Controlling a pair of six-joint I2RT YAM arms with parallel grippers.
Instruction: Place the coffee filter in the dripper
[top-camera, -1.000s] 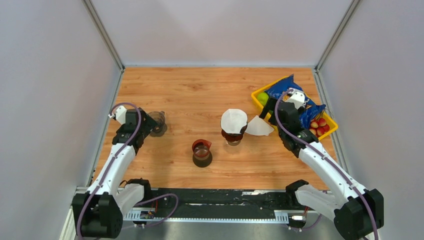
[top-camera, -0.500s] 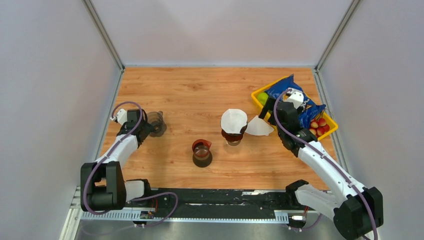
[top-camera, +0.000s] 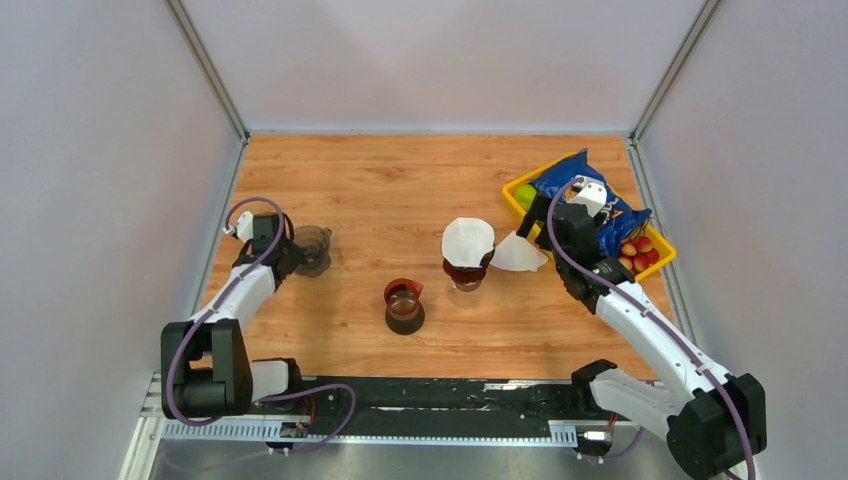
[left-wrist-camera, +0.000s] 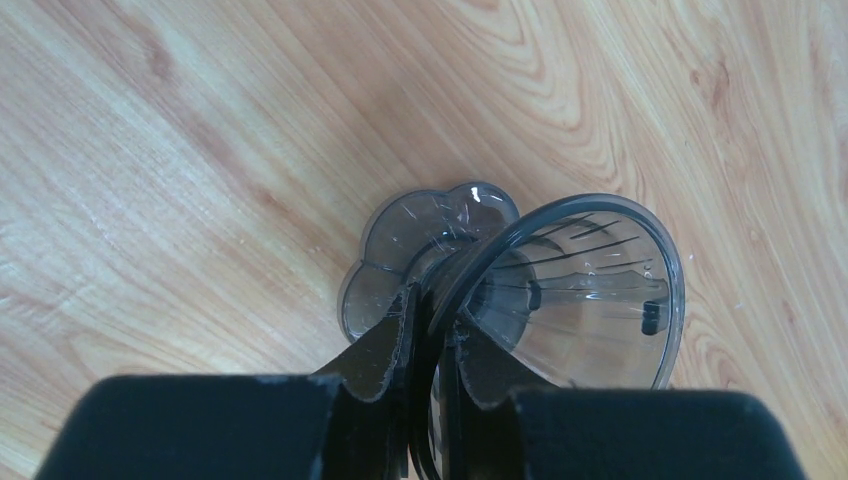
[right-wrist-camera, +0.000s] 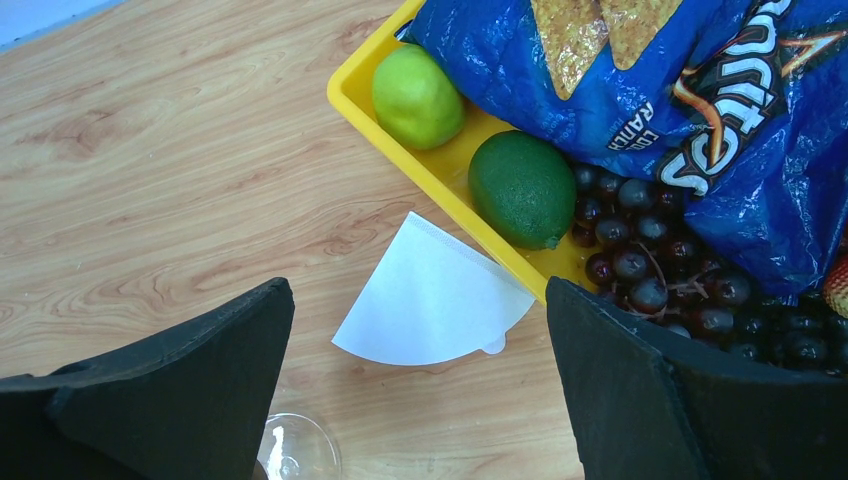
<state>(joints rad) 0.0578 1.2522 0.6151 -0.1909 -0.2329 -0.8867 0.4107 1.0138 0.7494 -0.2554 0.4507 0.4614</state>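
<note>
Next, my left gripper moves up, then to the right in the top view, to release the dripper onto the red cup's open top (top-camera: 403, 291), since it stands uncovered.
A smoky clear dripper (top-camera: 312, 248) stands at the table's left. My left gripper (top-camera: 290, 252) is shut on its rim. In the left wrist view the dripper (left-wrist-camera: 590, 290) shows its ribbed cone and scalloped base, and the rim passes between my left gripper (left-wrist-camera: 432, 300) pads. A folded white coffee filter (top-camera: 520, 253) lies flat on the wood beside the yellow tray. My right gripper (top-camera: 537, 222) hovers over it, open. In the right wrist view the filter (right-wrist-camera: 430, 295) lies below and between the wide fingers of my right gripper (right-wrist-camera: 418, 300), untouched.
A yellow tray (top-camera: 520, 210) at the right holds a blue chip bag (top-camera: 580, 180), limes and grapes. At mid-table a second dripper with a white filter (top-camera: 468, 242) sits on a glass. A red cup (top-camera: 404, 300) stands in front.
My left gripper has closed on the dripper's rim and the left arm has lowered. The right arm and the folded filter have not moved.
</note>
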